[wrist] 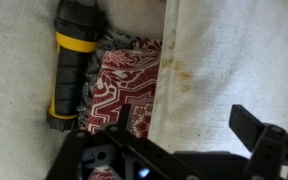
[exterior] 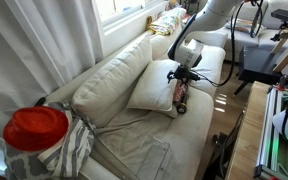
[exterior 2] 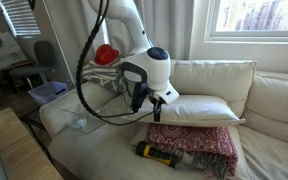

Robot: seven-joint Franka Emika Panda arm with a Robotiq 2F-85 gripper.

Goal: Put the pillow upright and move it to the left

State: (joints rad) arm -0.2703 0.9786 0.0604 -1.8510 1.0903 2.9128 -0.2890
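The robot should next lower its gripper over the pillow's edge and a little toward the pillow, because that edge is already between the open fingers.
The cream-white pillow lies flat on the sofa, resting on a red patterned blanket. It also shows in an exterior view and in the wrist view. My gripper hovers at the pillow's near end, also seen in an exterior view. In the wrist view the gripper is open. One finger is over the red blanket and the other is over the pillow. The pillow's edge lies between them. It holds nothing.
A yellow and black flashlight lies on the seat beside the red blanket, also in the wrist view. The sofa's back cushions stand behind. A red cap on striped cloth sits on the sofa arm. Desks and equipment stand nearby.
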